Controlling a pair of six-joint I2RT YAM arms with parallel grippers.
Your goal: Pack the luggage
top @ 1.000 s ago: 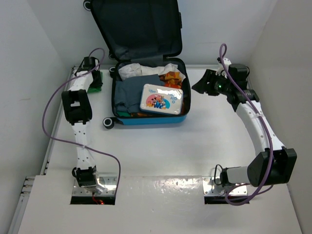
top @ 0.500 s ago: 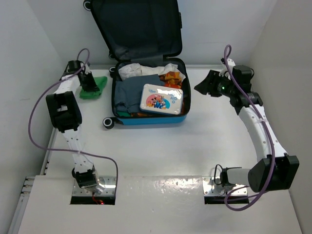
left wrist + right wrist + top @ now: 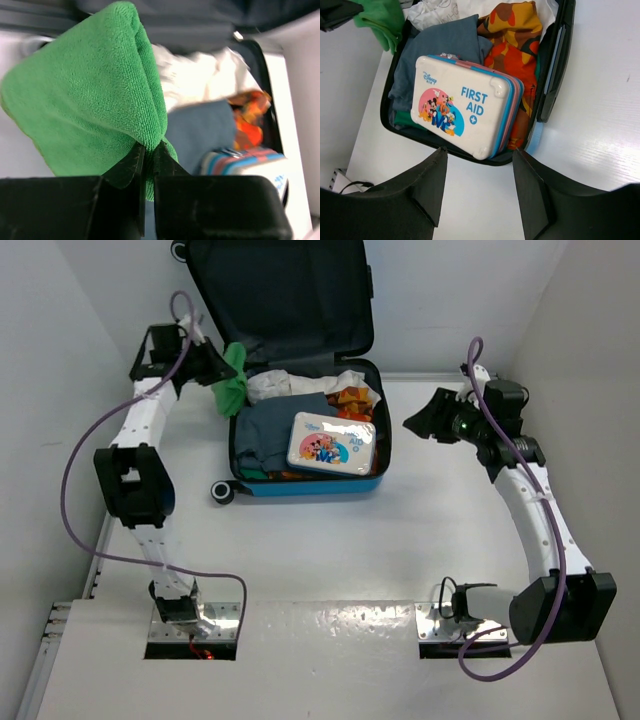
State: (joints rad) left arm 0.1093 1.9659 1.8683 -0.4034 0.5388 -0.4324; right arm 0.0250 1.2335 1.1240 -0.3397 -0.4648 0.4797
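Observation:
The garment's bare far part (image 3: 288, 409) is below my left gripper and to its right in the top view. I will carry the towel (image 3: 232, 380) over it, lower it and let it go.
The luggage (image 3: 300, 488) lies open at the back of the table, its lid (image 3: 285, 295) standing up against the wall. Inside are a white first-aid box (image 3: 331, 443), a grey-blue garment (image 3: 270, 425), a white cloth (image 3: 275, 386) and an orange patterned cloth (image 3: 352, 397). My left gripper (image 3: 218, 368) is shut on a green towel (image 3: 232, 380) and holds it in the air at the luggage's back left corner. In the left wrist view the towel (image 3: 85, 95) hangs from the gripper (image 3: 148, 150). My right gripper (image 3: 420, 418) is open and empty, right of the luggage (image 3: 550, 70).
White walls close in the table on the left, back and right. A luggage wheel (image 3: 221, 493) sticks out at the front left corner. The right wrist view shows the first-aid box (image 3: 462, 102) lying on the clothes and the green towel (image 3: 382, 17) at top left.
My left gripper has lifted the green towel off the table at the left and carried it up and right to the luggage's back left corner. The right arm shifted slightly right.

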